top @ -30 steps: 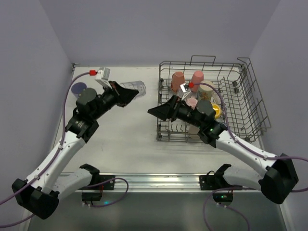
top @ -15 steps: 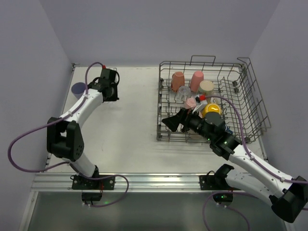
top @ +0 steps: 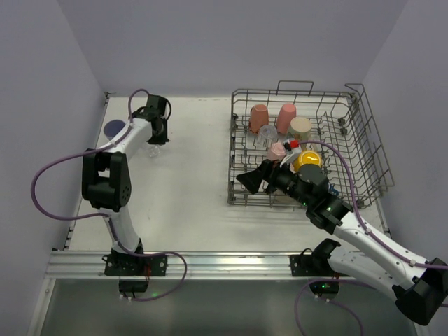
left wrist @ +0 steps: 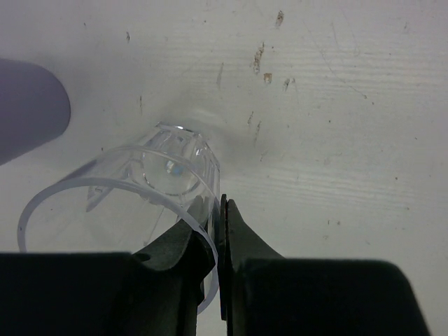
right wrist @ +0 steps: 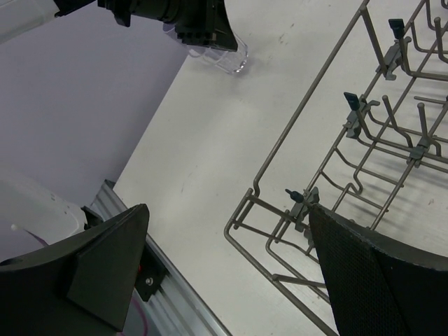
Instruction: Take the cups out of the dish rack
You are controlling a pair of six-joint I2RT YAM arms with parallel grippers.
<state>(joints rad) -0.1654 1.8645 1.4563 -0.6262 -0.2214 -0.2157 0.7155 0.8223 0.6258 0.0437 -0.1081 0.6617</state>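
Observation:
Next, my left gripper lowers the tumbler's base onto the bare tabletop beside the lavender cup and opens to release the tumbler's rim, because this spot is clear.
My left gripper (top: 155,135) is at the table's far left, shut on the rim of a clear glass tumbler (left wrist: 143,185). One finger is inside the tumbler and the other outside, and its base is low against the tabletop. A lavender cup (top: 114,129) stands just left of it. The dish rack (top: 308,93) holds a salmon cup (top: 259,115), a pink cup (top: 285,115), a beige cup (top: 300,127), a glass (top: 267,135), a small pink cup (top: 277,150) and a yellow cup (top: 306,159). My right gripper (top: 250,180) hangs open and empty over the rack's near left corner.
The right wrist view shows the rack's wire corner (right wrist: 280,217) and tines between my fingers, with the tumbler (right wrist: 225,59) far across the white tabletop. A metal rail (top: 224,262) runs along the near edge. Grey walls close the left, back and right.
The left arm has swung out to the far left of the table with the tumbler and lowered it. The right arm has drawn back to the rack's near left corner, still open.

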